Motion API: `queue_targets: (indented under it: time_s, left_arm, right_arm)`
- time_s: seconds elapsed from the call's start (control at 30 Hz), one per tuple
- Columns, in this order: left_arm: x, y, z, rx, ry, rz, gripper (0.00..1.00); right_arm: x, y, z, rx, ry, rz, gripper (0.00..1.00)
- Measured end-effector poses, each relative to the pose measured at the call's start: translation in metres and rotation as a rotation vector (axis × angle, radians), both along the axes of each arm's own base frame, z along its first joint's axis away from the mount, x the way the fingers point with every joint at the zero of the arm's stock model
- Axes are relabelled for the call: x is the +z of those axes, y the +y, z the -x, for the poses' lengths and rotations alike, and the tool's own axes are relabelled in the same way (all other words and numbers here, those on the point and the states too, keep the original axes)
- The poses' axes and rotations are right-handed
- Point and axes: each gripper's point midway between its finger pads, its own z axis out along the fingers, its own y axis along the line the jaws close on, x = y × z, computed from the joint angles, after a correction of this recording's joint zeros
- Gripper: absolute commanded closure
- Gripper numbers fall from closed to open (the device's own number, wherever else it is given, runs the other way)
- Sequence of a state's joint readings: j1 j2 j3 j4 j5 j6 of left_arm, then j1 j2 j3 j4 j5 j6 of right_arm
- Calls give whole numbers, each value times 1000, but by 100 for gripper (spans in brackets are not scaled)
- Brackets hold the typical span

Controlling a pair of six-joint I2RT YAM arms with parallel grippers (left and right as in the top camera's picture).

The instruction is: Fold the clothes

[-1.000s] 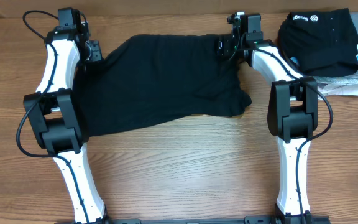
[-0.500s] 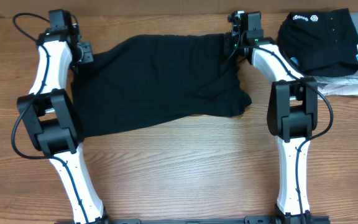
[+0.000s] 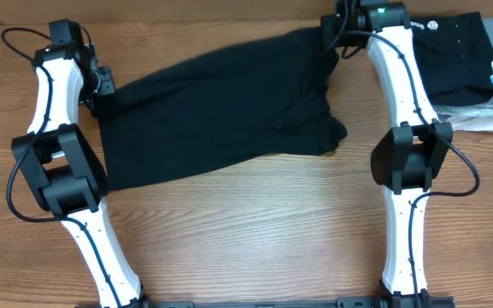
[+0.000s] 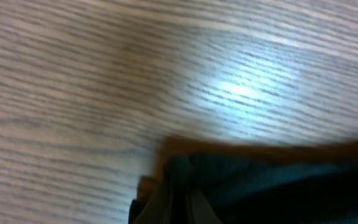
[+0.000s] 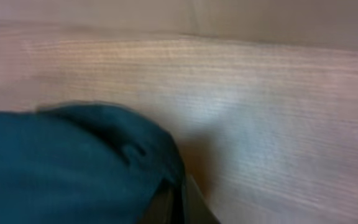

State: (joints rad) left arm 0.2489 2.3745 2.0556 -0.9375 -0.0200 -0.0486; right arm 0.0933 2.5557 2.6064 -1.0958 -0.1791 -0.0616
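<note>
The near part of the shirt lies spread flat, back of my left gripper. I will move my left gripper back over that near part next and let go of the shirt's held edge there.
The clothes, a plain black T-shirt [image 3: 221, 111], lie stretched across the back half of the table, with a bunched flap at the right front [image 3: 328, 137]. My left gripper [image 3: 101, 89] is shut on the shirt's left edge. My right gripper [image 3: 330, 34] is shut on its far right corner near the table's back edge. In the left wrist view the fingers [image 4: 176, 202] pinch dark cloth [image 4: 278, 186] just above the wood. The right wrist view is blurred; its fingers [image 5: 188, 205] hold a fold of the dark cloth [image 5: 73, 168].
A folded black garment with white logo print [image 3: 448, 56] lies at the back right on folded grey and white pieces [image 3: 478, 118], close to my right arm [image 3: 400, 94]. Bare wooden table [image 3: 255, 231] runs along the front between the two arm bases.
The right gripper shut on the shirt's corner and lifted it. The left gripper moved left with its edge. The shirt now lies more stretched.
</note>
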Motion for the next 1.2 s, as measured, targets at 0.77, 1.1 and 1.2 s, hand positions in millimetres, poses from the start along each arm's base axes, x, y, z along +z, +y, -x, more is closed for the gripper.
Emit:
queue_targets:
  time_s: [0.77,1.1,1.2]
  left_arm:
    - [83,-55,101,-44,239,178,96]
    - [53,-71,129,-57,371,215,96]
    - [39,-72,140,-54,415,220,87]
  right_arm:
    - [-22,-50,110,-37,480,-4,96]
    - [-22,-49,121,-54,530,-20,96]
    - [-22,-48,121,-56,531,-23,96]
